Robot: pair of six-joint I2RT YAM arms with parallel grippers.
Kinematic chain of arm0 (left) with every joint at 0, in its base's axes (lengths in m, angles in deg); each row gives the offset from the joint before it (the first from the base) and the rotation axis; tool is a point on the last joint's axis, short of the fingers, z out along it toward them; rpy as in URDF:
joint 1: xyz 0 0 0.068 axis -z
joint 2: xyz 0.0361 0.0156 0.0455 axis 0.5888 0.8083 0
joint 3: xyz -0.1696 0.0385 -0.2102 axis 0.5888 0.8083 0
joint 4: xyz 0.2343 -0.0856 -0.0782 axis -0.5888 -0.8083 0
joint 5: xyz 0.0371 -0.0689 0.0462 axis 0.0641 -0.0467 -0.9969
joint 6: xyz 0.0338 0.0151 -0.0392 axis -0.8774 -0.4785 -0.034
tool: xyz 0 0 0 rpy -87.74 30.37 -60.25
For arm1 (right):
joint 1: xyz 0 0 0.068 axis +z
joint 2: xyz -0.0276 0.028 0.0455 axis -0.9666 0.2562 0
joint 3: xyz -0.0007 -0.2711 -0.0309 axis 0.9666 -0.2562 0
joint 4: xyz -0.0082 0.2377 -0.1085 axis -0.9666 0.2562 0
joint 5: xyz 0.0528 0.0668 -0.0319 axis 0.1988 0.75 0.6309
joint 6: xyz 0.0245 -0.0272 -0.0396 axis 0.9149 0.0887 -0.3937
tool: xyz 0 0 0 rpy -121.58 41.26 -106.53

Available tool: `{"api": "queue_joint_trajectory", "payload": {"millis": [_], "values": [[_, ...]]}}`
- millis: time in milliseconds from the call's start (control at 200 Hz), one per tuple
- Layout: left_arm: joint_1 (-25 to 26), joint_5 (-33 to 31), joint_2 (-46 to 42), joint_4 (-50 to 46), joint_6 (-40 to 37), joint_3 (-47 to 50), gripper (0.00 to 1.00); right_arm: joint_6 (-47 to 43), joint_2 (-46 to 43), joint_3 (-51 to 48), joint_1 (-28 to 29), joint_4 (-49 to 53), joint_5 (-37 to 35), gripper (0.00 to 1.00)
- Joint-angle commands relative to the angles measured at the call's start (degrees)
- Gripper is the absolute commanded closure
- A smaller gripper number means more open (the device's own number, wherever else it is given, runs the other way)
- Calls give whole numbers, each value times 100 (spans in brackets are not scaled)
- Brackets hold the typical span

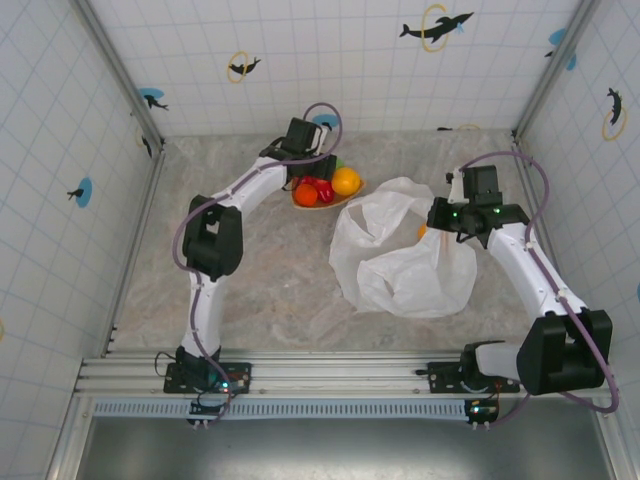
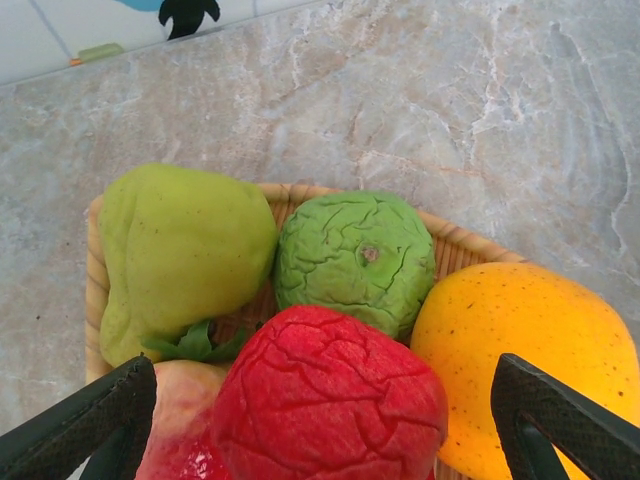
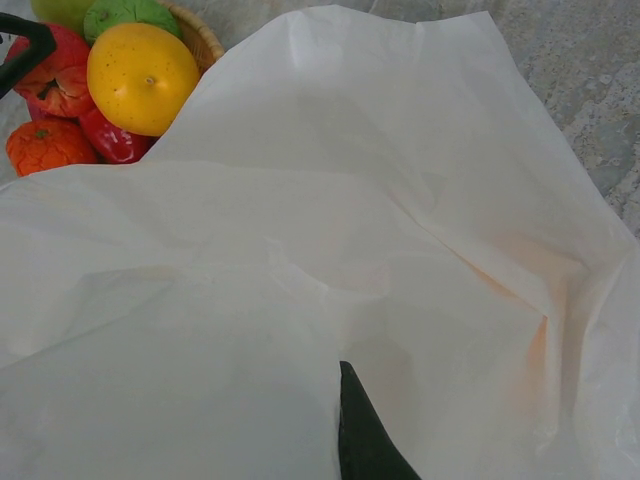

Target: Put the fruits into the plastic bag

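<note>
I need to lower my left gripper slightly around the fruit's sides before I close it on the red wrinkled fruit, which is on the heap between its open fingers.
The fruits lie heaped on a woven tan plate: a red wrinkled fruit, a green wrinkled one, a yellow-green one, a yellow-orange one and a pale red one. My left gripper is open, hanging just above the red wrinkled fruit with a finger on each side. In the top view it is over the plate. The plastic bag lies crumpled at centre right. My right gripper is shut on its film; one finger shows, the other is under the film.
A small orange patch shows at the bag's edge beside the right gripper. Tiled walls enclose the marble table on three sides. The plate stands just left of the bag. An orange wrinkled fruit sits at the plate's near side.
</note>
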Motion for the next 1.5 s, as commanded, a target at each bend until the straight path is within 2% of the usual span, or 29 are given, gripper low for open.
{"api": "queue_joint_trajectory", "payload": {"millis": [0,345,686,1096,1271,1376,1496], "values": [[-31,150,170,-222,-190,-239,12,13,0,21,-27,-66,12,98],[-132,572,290,-235,-121,-261,16,30,-60,-85,-27,-82,-5,98],[-188,717,427,-308,-85,-378,21,39,-92,-118,-27,-75,-15,98],[-202,723,133,-287,-82,-398,48,63,-105,-155,-22,-103,3,98],[-201,819,-317,-419,30,-342,55,102,-132,-169,-18,-124,-1,98],[-189,1102,-1062,-176,277,353,59,214,-149,-218,-19,-225,101,98],[-83,1464,-2557,997,684,2415,60,349,-167,-260,-27,-352,228,98]]}}
